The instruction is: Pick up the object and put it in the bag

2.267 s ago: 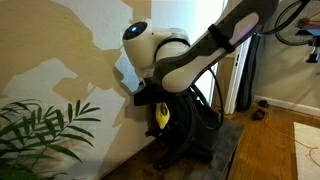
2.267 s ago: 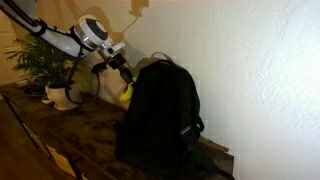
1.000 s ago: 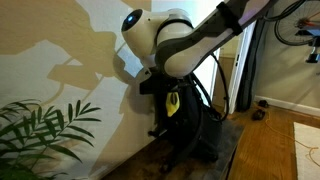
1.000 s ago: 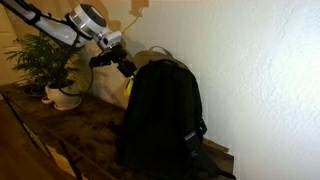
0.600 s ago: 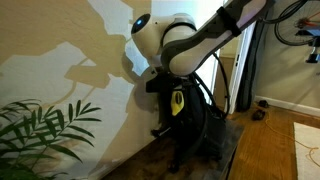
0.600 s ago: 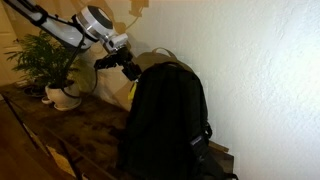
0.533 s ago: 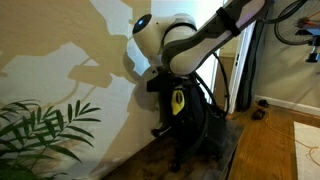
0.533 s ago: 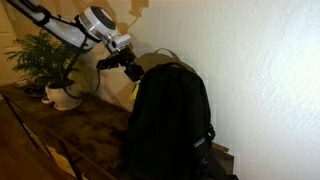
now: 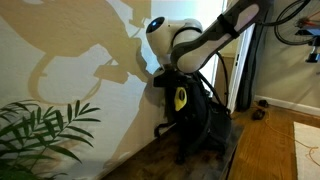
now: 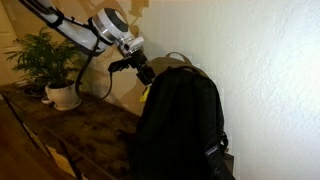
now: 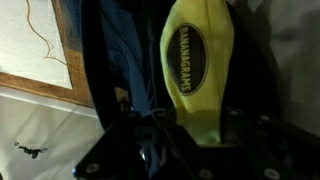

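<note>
Next, my gripper goes down at the upper edge of the bag and releases the object there, since the yellow object already hangs close against that edge.
The object (image 11: pixel 195 65), a bright yellow soft pouch with a dark oval label, hangs from my gripper (image 11: pixel 197 125), whose two black fingers (image 11: pixel 150 135) are shut on its end. In both exterior views the object (image 9: pixel 180 97) (image 10: pixel 146 94) dangles right against the upper edge of the bag on its wall side. The bag (image 9: pixel 203 122) (image 10: pixel 182 120) is a large black backpack standing upright by the wall. My gripper (image 9: pixel 170 80) (image 10: pixel 141 70) is just above the bag's top. In the wrist view dark and blue fabric (image 11: pixel 122 55) lies close beside the object; the bag's opening is hard to make out.
A potted plant (image 9: pixel 40 132) (image 10: pixel 45 55) in a white pot (image 10: pixel 62 97) stands at one end of the dark wooden table (image 10: pixel 70 135). The wall runs close behind the bag. A doorway (image 9: pixel 245 70) and wooden floor (image 9: pixel 285 140) lie beyond.
My arm has carried the yellow object sideways along the wall, away from the plant, staying at the bag's top. The bag has shifted the same way. The grip has not changed.
</note>
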Motion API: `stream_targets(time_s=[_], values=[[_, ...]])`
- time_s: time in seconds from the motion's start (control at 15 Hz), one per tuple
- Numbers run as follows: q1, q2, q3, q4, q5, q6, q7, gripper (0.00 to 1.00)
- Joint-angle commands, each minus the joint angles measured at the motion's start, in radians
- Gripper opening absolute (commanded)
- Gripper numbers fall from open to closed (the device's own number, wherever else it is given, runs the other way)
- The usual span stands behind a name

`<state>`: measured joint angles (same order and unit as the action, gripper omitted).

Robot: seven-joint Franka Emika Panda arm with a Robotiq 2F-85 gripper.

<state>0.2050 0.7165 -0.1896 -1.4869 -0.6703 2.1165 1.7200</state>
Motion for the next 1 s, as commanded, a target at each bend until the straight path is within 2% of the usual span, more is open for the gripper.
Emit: stream_targets(time_s=[0.0, 0.53, 0.93], values=[[-0.003, -0.016, -0.005, -0.018, -0.011, 0.005, 0.018, 0.12], [0.04, 0.026, -0.013, 0.047, -0.065, -0.098, 0.001, 0.12], [0.029, 0.065, -0.006, 0.095, -0.068, -0.138, -0.018, 0.12]])
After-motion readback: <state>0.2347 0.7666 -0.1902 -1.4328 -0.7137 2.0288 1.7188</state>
